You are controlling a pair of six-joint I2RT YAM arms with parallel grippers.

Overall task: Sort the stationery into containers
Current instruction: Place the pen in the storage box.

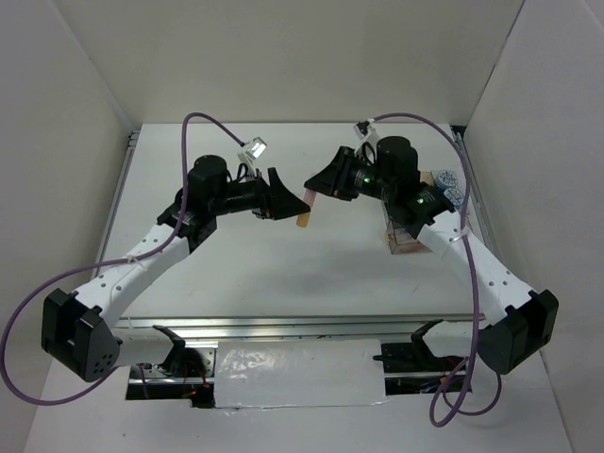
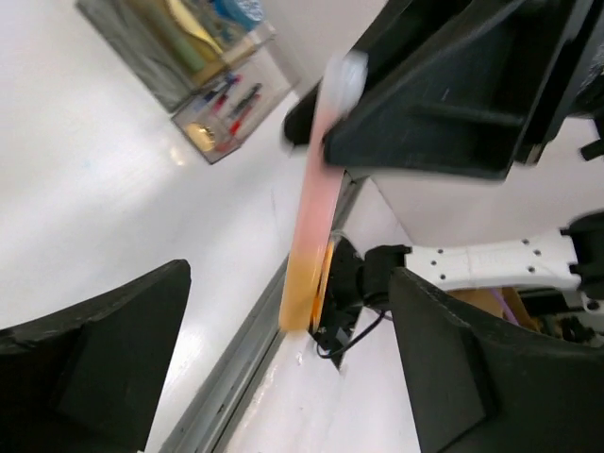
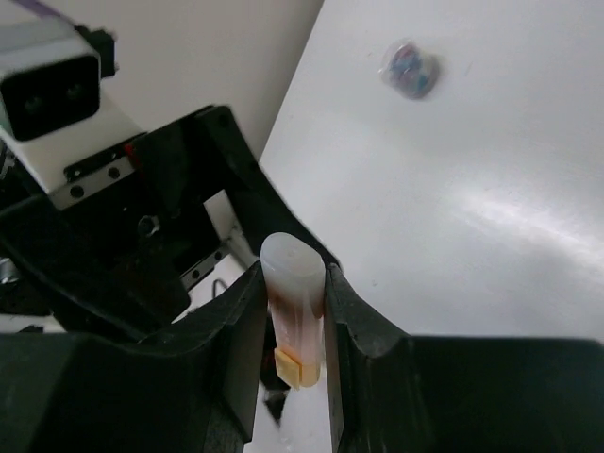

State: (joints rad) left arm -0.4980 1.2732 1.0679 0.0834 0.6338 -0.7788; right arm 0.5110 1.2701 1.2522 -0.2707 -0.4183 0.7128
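My right gripper carries the highlighter to the right in the top view next. It turns downward over the clear brownish container and releases, because pens already lie there.
A pale highlighter with an orange cap hangs in the air above the middle of the table. My right gripper is shut on its pale body end; in the right wrist view the highlighter sits pinched between both fingers. My left gripper faces it from the left and is open. In the left wrist view the highlighter hangs free between the wide-spread fingers, touching neither. The clear brownish container stands at the right under my right arm, with pens in one compartment.
Two round blue things lie in the container, at its right side. A small round blue-grey thing, blurred, lies on the white table. White walls enclose the table, and a metal rail runs along its near edge.
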